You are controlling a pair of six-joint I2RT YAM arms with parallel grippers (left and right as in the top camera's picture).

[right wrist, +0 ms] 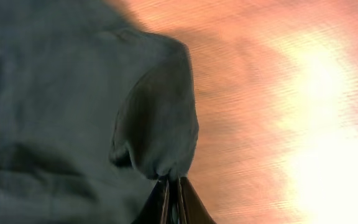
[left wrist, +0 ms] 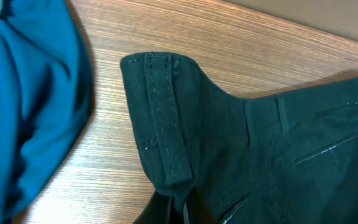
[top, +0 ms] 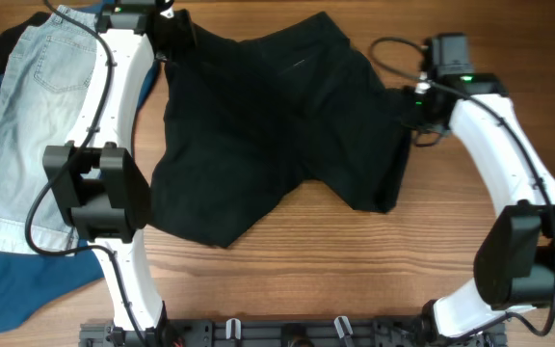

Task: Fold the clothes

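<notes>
The shorts' edge [top: 409,116] [right wrist: 173,172] is bunched at the fingers of my right gripper. I need to pull it toward the right in the overhead view and back next, then open my right gripper.
The black shorts [top: 277,125] lie spread on the wooden table, waistband toward the far edge and both legs pointing toward the front. My left gripper [top: 169,43] is shut on the waistband's left corner; the left wrist view shows the stitched band [left wrist: 163,118] pinched between my fingers [left wrist: 180,208]. My right gripper [top: 414,108] is shut on the right edge of the shorts; the right wrist view shows a fold of black fabric [right wrist: 157,127] bunched at my closed fingertips [right wrist: 171,186]. No whitish lining shows.
Pale-blue denim shorts [top: 41,106] lie at the left over a deep-blue garment [top: 17,275], which also shows in the left wrist view [left wrist: 30,99]. Bare wood lies in front of the shorts. A black rail [top: 287,333] runs along the front edge.
</notes>
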